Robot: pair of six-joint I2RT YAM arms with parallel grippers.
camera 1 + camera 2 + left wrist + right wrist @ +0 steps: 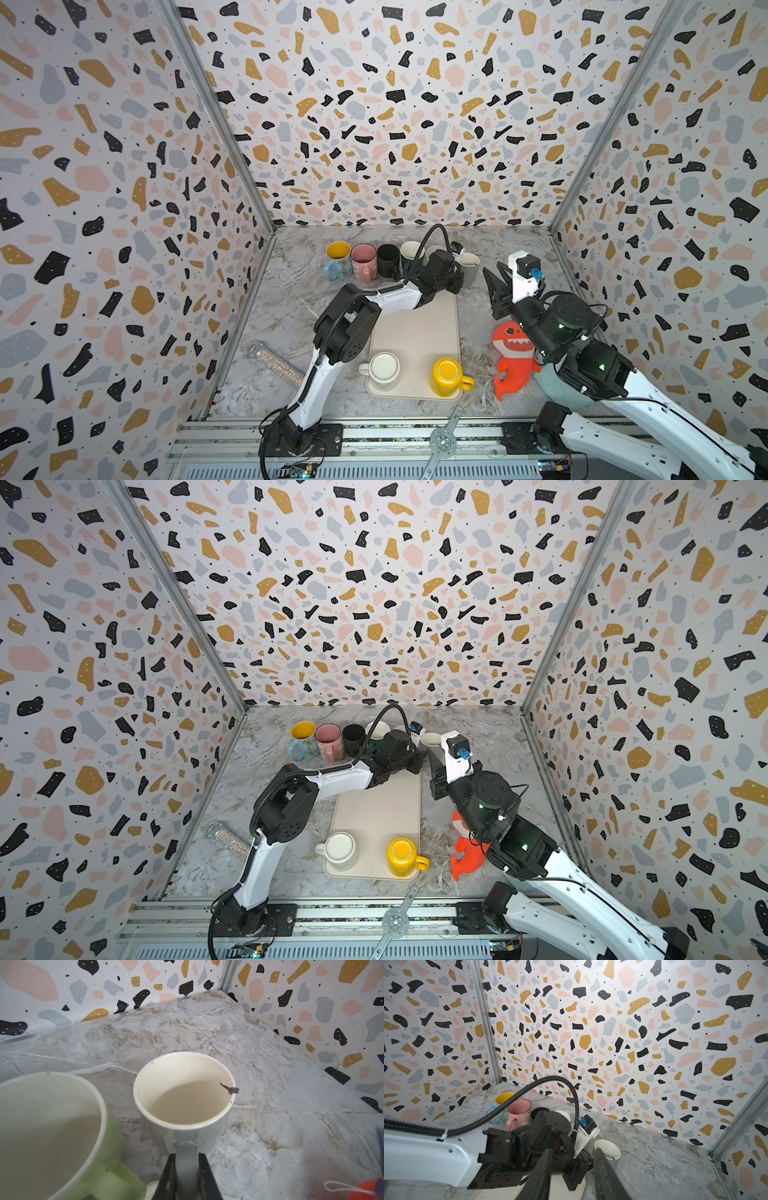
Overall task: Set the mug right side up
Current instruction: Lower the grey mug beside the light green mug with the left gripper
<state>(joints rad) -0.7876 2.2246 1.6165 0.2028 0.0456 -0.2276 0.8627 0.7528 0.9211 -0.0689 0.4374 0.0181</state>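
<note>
The grey mug (pixel 185 1093) already has its opening up, so my left gripper should ease slightly down toward the marble (pixel 138 1140) beside the green mug and release the grey mug's handle.
A pale grey mug (pixel 185 1093) stands mouth up on the marble at the right end of the back row, seen in both top views (pixel 471 266) (pixel 431 739) and in the right wrist view (pixel 607 1150). My left gripper (pixel 186 1156) is shut on the mug's handle (pixel 186 1147); in a top view this gripper (pixel 459 276) is mostly hidden under its wrist. My right gripper (pixel 494 272) hangs open and empty just right of the mug, its fingers apart in the right wrist view (pixel 573 1151).
A green mug (pixel 52 1126) stands close beside the held one. Yellow-and-blue (pixel 338 259), pink (pixel 363 262) and black (pixel 388 259) mugs line the back. On the beige tray (pixel 415 328) a white mug (pixel 384 368) and a yellow mug (pixel 446 374) sit bottom up. Red shark plush (pixel 513 357) right, glitter tube (pixel 276 363) left.
</note>
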